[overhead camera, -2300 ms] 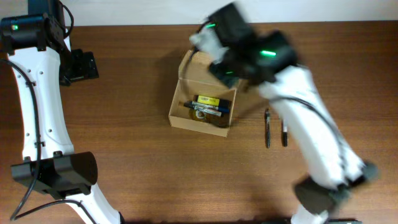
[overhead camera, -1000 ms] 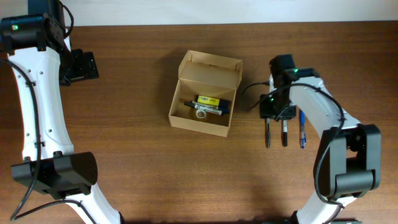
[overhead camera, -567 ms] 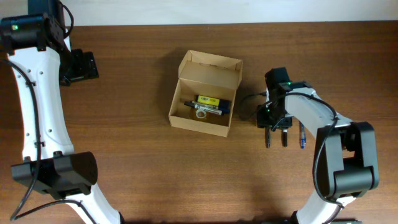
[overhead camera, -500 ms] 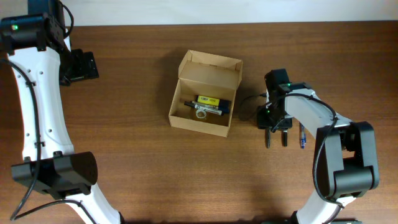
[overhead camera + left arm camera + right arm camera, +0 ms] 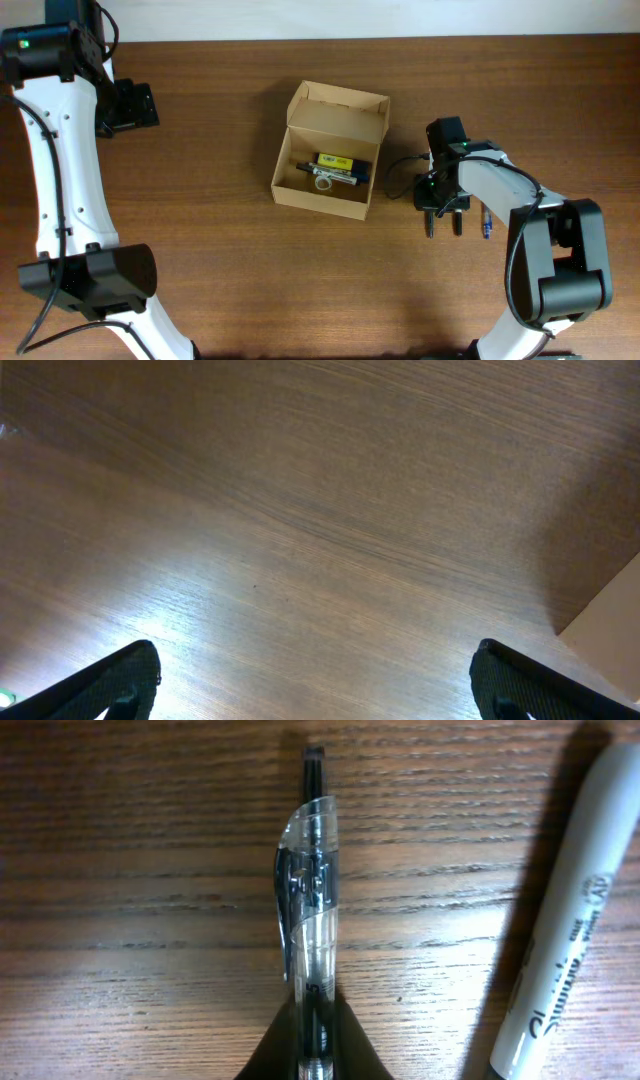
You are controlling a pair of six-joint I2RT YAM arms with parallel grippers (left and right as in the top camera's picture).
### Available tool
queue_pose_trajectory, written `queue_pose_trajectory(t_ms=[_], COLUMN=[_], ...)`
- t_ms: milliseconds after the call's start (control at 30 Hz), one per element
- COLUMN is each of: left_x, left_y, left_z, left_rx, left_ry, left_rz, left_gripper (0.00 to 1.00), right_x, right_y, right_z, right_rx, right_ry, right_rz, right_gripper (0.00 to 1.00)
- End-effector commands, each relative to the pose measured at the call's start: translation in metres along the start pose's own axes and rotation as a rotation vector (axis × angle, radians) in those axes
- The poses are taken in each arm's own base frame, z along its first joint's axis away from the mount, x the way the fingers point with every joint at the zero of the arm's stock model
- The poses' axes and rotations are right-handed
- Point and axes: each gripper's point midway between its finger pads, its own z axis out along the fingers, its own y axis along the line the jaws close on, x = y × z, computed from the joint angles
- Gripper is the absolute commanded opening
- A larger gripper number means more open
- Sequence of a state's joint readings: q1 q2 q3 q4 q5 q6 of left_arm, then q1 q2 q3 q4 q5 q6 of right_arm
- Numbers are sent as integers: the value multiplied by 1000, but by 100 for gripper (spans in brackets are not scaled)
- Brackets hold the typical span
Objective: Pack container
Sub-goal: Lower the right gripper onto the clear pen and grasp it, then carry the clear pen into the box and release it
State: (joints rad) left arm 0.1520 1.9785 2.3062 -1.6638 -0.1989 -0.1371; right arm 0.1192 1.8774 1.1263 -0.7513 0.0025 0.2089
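Note:
My right gripper lifts the pen next and carries it over the inside the box's raised flap uncovers, since the box lies to its left in the overhead view.
The container (image 5: 340,116) is a tan cardboard box, open with its flap lid up, at the table's middle. It holds a yellow item (image 5: 335,160), a dark pen (image 5: 338,173) and a small ring-like item. My right gripper (image 5: 437,198) is low at the table to the box's right. In the right wrist view it (image 5: 312,1058) is shut on a clear-barrelled black pen (image 5: 309,910) that lies on the wood. My left gripper (image 5: 320,690) is open and empty over bare wood at the far left (image 5: 125,106).
A grey marker (image 5: 560,950) lies right beside the gripped pen, also seen from overhead (image 5: 457,222). A blue pen (image 5: 486,222) lies further right. The box's corner shows at the right edge of the left wrist view (image 5: 610,630).
My right arm swung from above the box to the pens on the right, came down over the leftmost pen and closed on it. The left arm has not moved.

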Motion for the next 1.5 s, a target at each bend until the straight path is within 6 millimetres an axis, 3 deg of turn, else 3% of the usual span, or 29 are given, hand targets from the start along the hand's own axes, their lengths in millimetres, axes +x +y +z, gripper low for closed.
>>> queue_pose_trajectory(t_ms=[0,133,233,333,400,567,667,800,900,1067,1333,1467], left_x=[1,1,1,1,1,1,1,1,1,1,1,1], left_y=[3,3,3,3,3,3,3,3,3,3,3,3], left_z=[-2,-2,-2,-2,-2,-2,-2,-2,-2,-2,-2,-2], left_rx=[-8,-8,-8,-8,-8,-8,-8,-8,-8,-8,-8,-8], left_ry=[-2,-2,-2,-2,-2,-2,-2,-2,-2,-2,-2,-2], left_rz=[5,4,5,5,4,5,5,5,4,5,5,5], left_gripper=[100,100,100,100,100,100,100,100,100,100,100,100], right_x=[16,9,-10,-40,-63,-93,-96,-84,-76,-55,-41,-38], right_y=[-6,-5,-1,5,11,28,51,86,114,167,222,231], right_z=[16,8,-19,-64,-109,-206,-252,-287,-290,-266,-188,-148], right_rx=[25,22,9,-10,-28,-61,-57,0,5,-64,-117,-131], right_ry=[56,44,-4,-93,-172,-321,-408,-478,-498,-454,-291,-198], right_rz=[12,13,13,13,13,-58,-280,-687,-874,-1167,-1442,-1466], right_gripper=[4,4,4,4,4,4,4,4,4,4,4,4])
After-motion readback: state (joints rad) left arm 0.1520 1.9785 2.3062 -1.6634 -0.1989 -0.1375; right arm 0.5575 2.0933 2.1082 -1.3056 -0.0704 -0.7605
